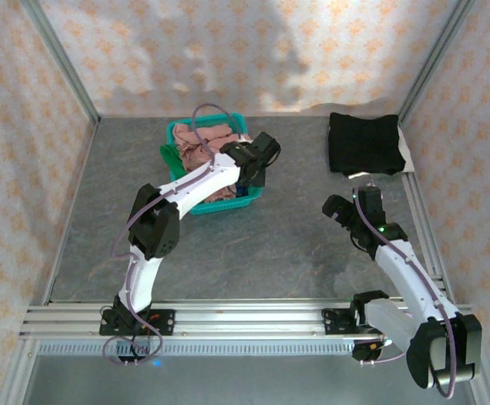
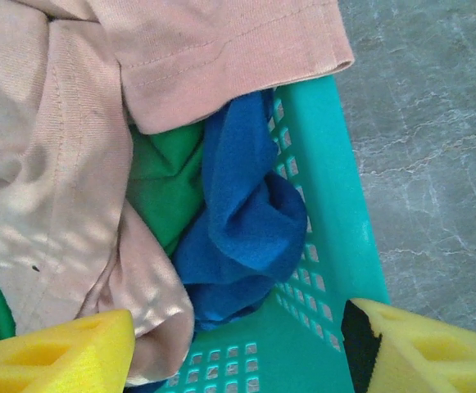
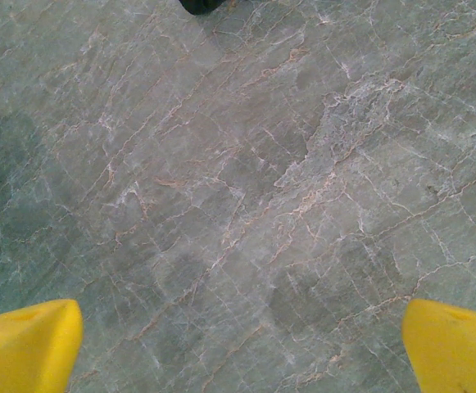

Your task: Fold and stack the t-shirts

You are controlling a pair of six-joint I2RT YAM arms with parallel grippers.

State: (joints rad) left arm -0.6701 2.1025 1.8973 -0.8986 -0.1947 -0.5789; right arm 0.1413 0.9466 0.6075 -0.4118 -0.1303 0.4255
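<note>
Next, my left gripper shifts toward the open tabletop, straddles the basket's side rim [image 2: 359, 274] beside the blue t-shirt [image 2: 242, 229] and closes, because that rim lies bare of cloth.
A dusty pink t-shirt [image 2: 65, 139] lies crumpled on top in the teal basket [image 2: 328, 205], with a bright green t-shirt [image 2: 165, 184] and a blue t-shirt [image 2: 242, 229] bunched under it against the basket's wall. My left gripper [image 2: 238, 344] hangs open over the basket's right side [image 1: 249, 177], holding nothing. Its left finger is close to a fold of the pink cloth. A black t-shirt [image 1: 363, 143] lies folded flat at the back right of the table. My right gripper [image 1: 339, 209] stands open over bare tabletop [image 3: 242, 344], in front of the black shirt.
The basket [image 1: 177, 135] sits at the back middle of the grey marbled table [image 1: 287, 245]. Patterned walls with metal frame posts close in the back and both sides. A rail [image 1: 245, 316] with the arm bases runs along the near edge.
</note>
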